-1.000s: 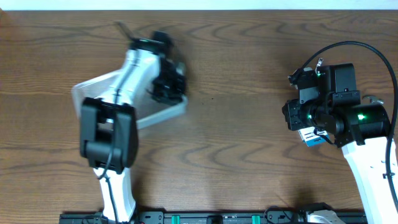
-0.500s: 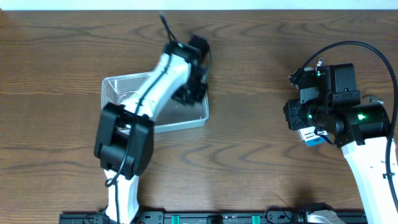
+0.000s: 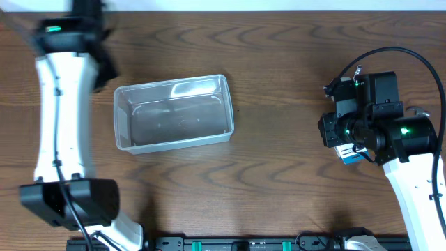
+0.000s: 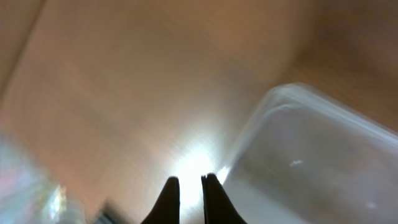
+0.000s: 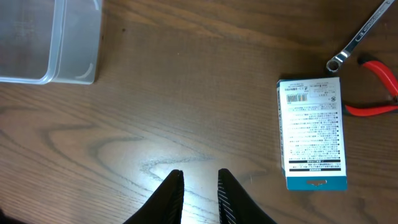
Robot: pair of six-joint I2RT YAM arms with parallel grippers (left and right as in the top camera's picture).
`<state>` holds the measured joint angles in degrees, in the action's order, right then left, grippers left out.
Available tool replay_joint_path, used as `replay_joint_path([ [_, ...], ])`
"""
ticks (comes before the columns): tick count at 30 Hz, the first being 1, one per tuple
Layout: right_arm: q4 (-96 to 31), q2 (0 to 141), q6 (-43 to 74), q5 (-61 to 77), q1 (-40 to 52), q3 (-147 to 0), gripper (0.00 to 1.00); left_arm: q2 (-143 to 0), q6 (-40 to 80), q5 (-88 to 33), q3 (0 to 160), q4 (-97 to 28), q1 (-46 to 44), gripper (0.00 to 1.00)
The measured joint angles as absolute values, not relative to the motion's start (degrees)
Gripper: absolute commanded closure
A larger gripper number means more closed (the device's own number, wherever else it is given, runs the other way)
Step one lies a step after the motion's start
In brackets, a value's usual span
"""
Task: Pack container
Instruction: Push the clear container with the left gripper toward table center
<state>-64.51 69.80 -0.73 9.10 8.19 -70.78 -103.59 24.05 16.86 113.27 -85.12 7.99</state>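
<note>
My left gripper should next go down against the tub's nearest short side point(image 3: 118, 115) point(image 4: 246, 138), push toward the box and then release the tub, because the box is far from the empty tub.
The container point(image 3: 174, 111), a clear plastic tub, lies empty on the wooden table left of centre. It also shows blurred in the left wrist view point(image 4: 311, 155) and at the top left of the right wrist view point(image 5: 50, 43). My left gripper point(image 3: 106, 68) is up at the far left, beside the tub and apart from it. Its fingers point(image 4: 186, 183) are nearly together and hold nothing. My right gripper point(image 3: 327, 130) hovers over bare table at the right. Its fingers point(image 5: 200, 177) are close together and hold nothing.
A white and teal box point(image 5: 311, 134) lies right of my right gripper and peeks out under the arm in the overhead view point(image 3: 346, 154). A metal wrench point(image 5: 367, 34) and red-handled pliers point(image 5: 379, 87) lie beyond the box.
The left arm slid the tub to the right and squared it up, then let go and swung away to the far left. The right arm has not moved.
</note>
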Motion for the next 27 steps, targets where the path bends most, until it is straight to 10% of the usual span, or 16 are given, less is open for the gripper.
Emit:
replay_joint_path([
  [10,-64.2,69.8,-0.7,9.1,8.2,-70.8,0.78,-107.2,26.4,6.0,95.3,-83.6,20.9,0.94],
  [27,-64.1,69.8,-0.7,9.1,8.2,-70.8,0.78,-107.6,12.9,-7.2,86.5,-66.6,7.1,0.94],
])
